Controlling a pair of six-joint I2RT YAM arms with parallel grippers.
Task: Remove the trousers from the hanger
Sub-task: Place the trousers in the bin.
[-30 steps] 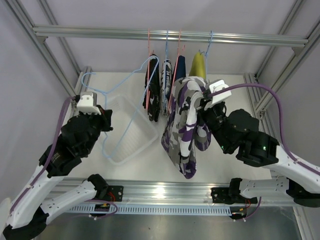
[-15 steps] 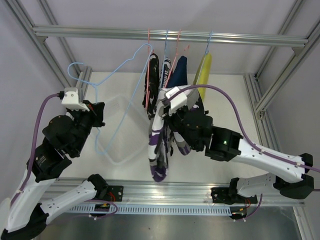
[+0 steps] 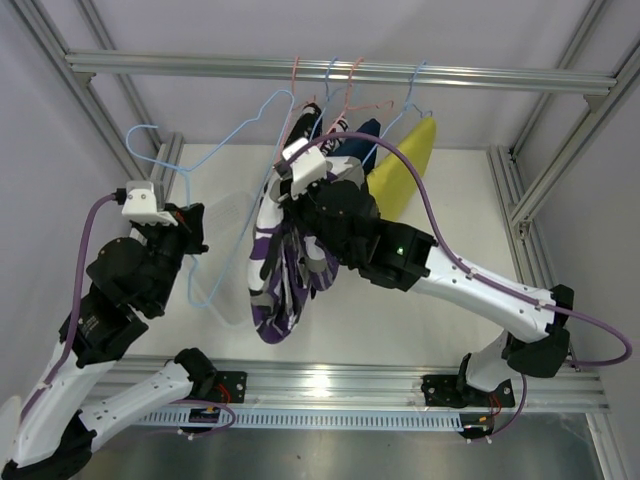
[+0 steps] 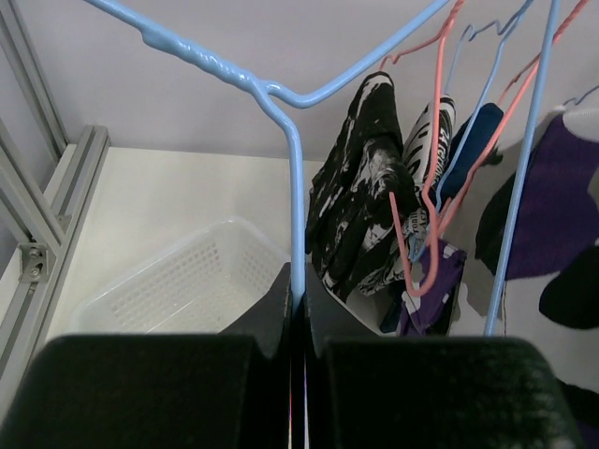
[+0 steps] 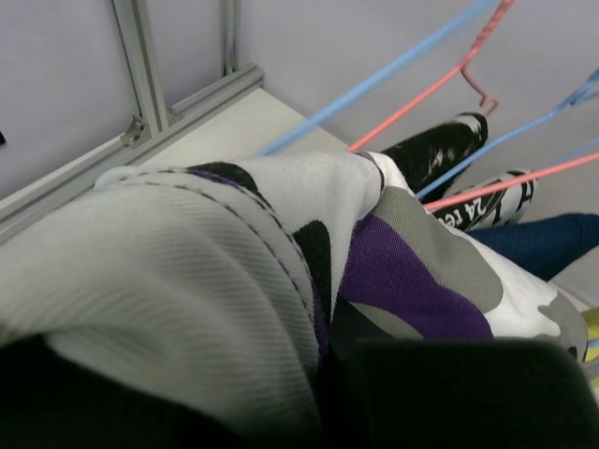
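Note:
My right gripper moves down and to the left in the top view next, over the clear plastic basket, because the trousers hang free of the hanger.
My left gripper [image 3: 192, 222] is shut on one shoulder of a light blue hanger [image 3: 225, 140], just below its neck, held up at the left; the wrist view shows the wire [image 4: 298, 187] pinched between the fingers [image 4: 281, 299]. My right gripper [image 3: 292, 200] is shut on the purple-white-black patterned trousers [image 3: 285, 285], which hang from it over the table's middle, beside the hanger's right side. The cloth [image 5: 281, 253] covers the right fingers. Black speckled [image 3: 310, 115], white printed [image 3: 336, 142], navy [image 3: 366, 135] and yellow trousers [image 3: 405, 165] hang from hangers on the rail.
A clear plastic basket [image 3: 222, 215] sits on the table under the blue hanger and shows in the left wrist view [image 4: 178, 281]. The metal rail [image 3: 480, 76] crosses the back. Frame posts stand at both sides. The right arm stretches across the middle.
My right arm has swung left with the patterned trousers, from right of centre to above the basket's right side. The patterned trousers have swung leftward. My left gripper has lifted the blue hanger.

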